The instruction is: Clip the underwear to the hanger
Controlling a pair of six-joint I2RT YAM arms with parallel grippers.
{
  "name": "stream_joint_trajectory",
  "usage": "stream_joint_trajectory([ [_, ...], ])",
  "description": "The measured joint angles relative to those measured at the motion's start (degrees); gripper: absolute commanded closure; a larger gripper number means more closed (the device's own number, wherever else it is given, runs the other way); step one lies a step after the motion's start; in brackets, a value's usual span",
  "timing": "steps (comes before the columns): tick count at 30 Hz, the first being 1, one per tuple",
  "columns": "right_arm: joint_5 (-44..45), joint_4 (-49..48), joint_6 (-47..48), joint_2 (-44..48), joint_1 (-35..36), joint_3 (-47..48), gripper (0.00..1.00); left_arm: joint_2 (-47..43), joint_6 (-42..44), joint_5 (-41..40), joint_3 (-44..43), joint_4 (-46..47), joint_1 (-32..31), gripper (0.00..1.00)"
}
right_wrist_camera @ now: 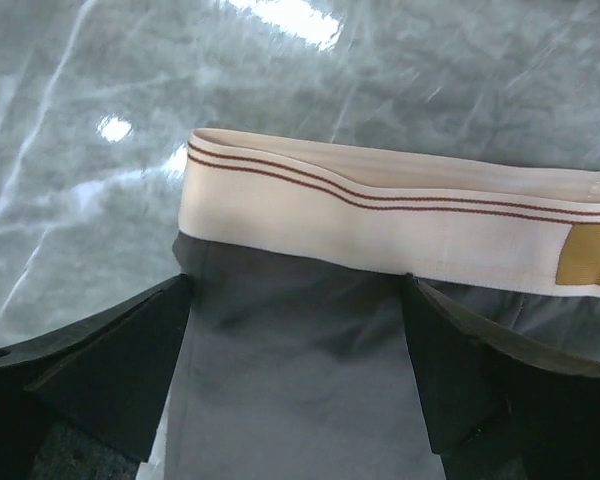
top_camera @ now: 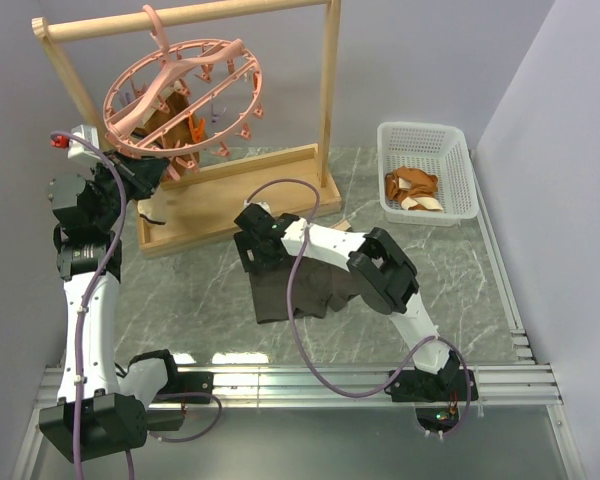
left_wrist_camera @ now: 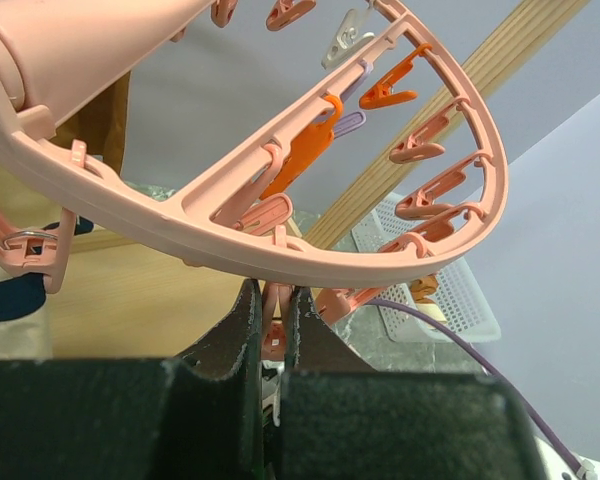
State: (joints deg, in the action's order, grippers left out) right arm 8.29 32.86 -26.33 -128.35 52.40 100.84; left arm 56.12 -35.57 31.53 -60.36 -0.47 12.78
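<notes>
My right gripper will stay low, with its fingers on both sides of the fabric at the lower edge of the pale waistband, before it closes near the waistband's end.
The salmon-pink hanger (top_camera: pixel 180 90) hangs tilted from the wooden rack's top bar. My left gripper (top_camera: pixel 145 170) reaches up under its near-left rim. In the left wrist view the left gripper (left_wrist_camera: pixel 273 300) is shut on a small pink clip (left_wrist_camera: pixel 273 325) just below the ring (left_wrist_camera: pixel 230 240). The underwear (top_camera: pixel 290 290) lies flat on the marble table, dark grey with a pale waistband (right_wrist_camera: pixel 380 215). My right gripper (right_wrist_camera: pixel 298 285) hovers over it, open, with the fingertips (right_wrist_camera: pixel 175 300) straddling the fabric just below the waistband. Nothing is gripped between them.
The wooden rack (top_camera: pixel 330 100) stands on a flat wooden base (top_camera: pixel 230 195) at the back left. A brown garment (top_camera: pixel 170 120) hangs among the hanger's clips. A white mesh basket (top_camera: pixel 450 140) at the back right holds orange-and-cream garments (top_camera: pixel 412 188). Purple cables loop along both arms.
</notes>
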Motion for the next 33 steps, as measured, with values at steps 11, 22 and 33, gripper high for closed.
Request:
stream_joint_trajectory([
  [11, 3.6, 3.5, 1.0, -5.2, 0.2, 7.7, 0.88, 0.0, 0.0, 0.0, 0.1, 0.1, 0.0, 1.0],
  [22, -2.8, -13.4, 4.7, 5.2, -1.0, -11.5, 1.0, 0.0, 1.5, 0.5, 0.1, -0.5, 0.0, 1.0],
  [33, -3.4, -37.4, 6.5, 18.8, -1.0, -22.9, 1.0, -0.2, 1.3, 2.8, 0.1, -0.2, 0.0, 1.0],
])
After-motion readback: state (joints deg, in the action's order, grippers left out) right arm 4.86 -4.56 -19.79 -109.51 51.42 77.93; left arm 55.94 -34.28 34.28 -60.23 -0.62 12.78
